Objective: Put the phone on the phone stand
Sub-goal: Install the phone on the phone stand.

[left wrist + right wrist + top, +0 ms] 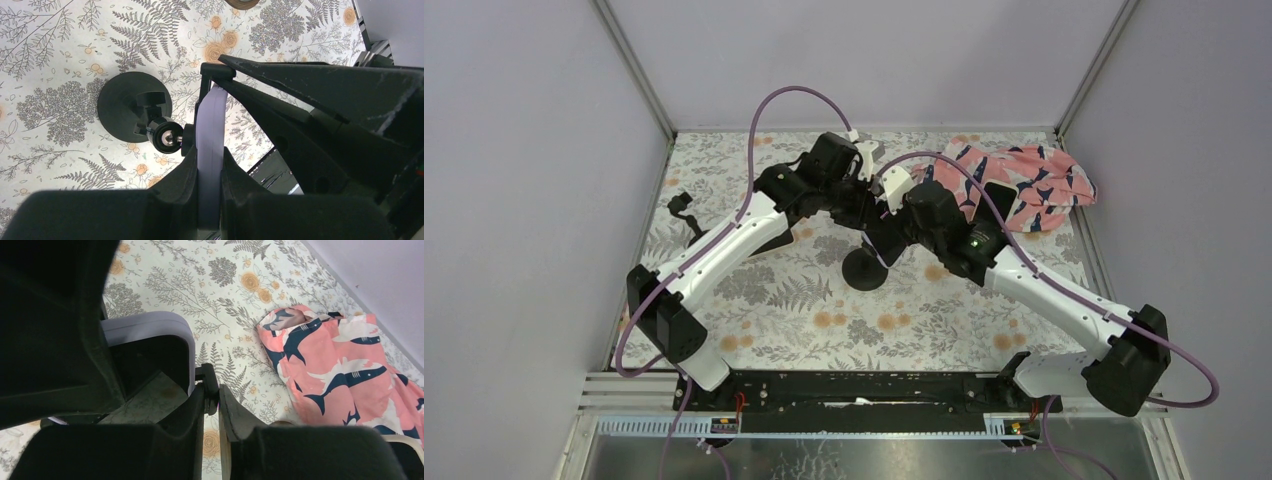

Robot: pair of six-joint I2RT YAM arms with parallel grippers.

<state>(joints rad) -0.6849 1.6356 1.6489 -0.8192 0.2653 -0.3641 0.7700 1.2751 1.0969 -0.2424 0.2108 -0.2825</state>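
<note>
The clamp arm reaches over the far end of the phone, so my left gripper will stay nearly still beside the stand's ball joint (170, 137) and let go of the phone there.
The phone (210, 130), in a lavender case, shows edge-on in the left wrist view, and my left gripper (209, 157) is shut on it. The black phone stand has a round base (134, 112) on the floral table and a ball joint (167, 136) touching the phone's back. The stand's clamp arm (217, 70) reaches over the phone's far end. My right gripper (212, 395) is shut on that clamp's black tab (210, 382), next to the phone (150, 325). In the top view both grippers meet above the stand's base (864, 270).
A pink cloth with a shark print (1024, 185) lies at the back right and also shows in the right wrist view (340, 360). A small black part (682, 208) lies at the table's left edge. Walls close the table on three sides.
</note>
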